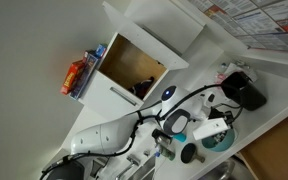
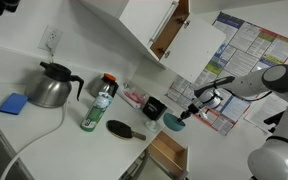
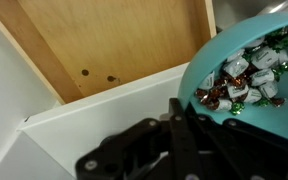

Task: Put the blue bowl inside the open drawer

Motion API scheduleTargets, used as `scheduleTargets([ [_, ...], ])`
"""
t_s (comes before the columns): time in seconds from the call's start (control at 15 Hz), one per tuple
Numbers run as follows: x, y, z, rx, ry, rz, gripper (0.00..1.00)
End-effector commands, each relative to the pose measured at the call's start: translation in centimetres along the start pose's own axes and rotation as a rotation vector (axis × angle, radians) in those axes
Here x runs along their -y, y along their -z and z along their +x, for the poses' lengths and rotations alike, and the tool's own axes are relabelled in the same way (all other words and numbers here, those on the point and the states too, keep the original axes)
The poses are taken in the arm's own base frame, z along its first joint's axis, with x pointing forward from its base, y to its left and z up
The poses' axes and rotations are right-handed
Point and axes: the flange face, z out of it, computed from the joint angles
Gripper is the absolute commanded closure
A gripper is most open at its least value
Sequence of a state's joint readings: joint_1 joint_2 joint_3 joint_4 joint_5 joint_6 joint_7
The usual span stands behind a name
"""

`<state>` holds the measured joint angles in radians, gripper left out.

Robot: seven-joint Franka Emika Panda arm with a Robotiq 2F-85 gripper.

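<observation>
I need to carry the bowl (image 2: 172,122) with my gripper past the drawer's white front panel, lower it inside and let go of the bowl's rim. The drawer's wooden bottom is below my gripper, beyond that panel.
The blue bowl (image 3: 206,68) fills the right of the wrist view and holds several wrapped candies. My gripper (image 3: 179,115) is shut on its rim, the black fingers pressed together at the bowl's near edge. Past it lies the open drawer (image 3: 104,40), with its light wooden inside and white front panel. In both exterior views the gripper (image 2: 191,108) (image 1: 228,125) holds the bowl (image 2: 172,122) (image 1: 218,136) close by the drawer (image 2: 167,152) (image 1: 134,65).
A black container (image 1: 249,92) sits near the gripper. The counter carries a black square container (image 2: 154,105), a black paddle (image 2: 124,130), a green bottle (image 2: 99,105), a metal coffee pot (image 2: 49,85) and a blue sponge (image 2: 14,102).
</observation>
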<state>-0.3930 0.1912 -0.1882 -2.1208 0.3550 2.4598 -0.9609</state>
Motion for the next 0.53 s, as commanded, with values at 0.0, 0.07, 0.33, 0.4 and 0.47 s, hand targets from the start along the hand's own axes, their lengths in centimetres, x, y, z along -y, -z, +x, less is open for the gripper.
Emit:
scheduleTargets([
  [0.0, -0.6, -0.1, 0.3, 0.0, 0.015, -0.01, 0.99],
  [0.07, -1.3, -0.2, 0.4, -0.002, 0.021, -0.014, 0.99],
  [0.33, -5.3, -0.4, 0.3, 0.013, 0.057, -0.038, 0.99],
  [0.4, -6.4, -0.7, 0.2, 0.019, 0.077, -0.041, 0.99],
  [0.47, -7.4, -1.0, 0.1, 0.024, 0.095, -0.043, 0.99],
])
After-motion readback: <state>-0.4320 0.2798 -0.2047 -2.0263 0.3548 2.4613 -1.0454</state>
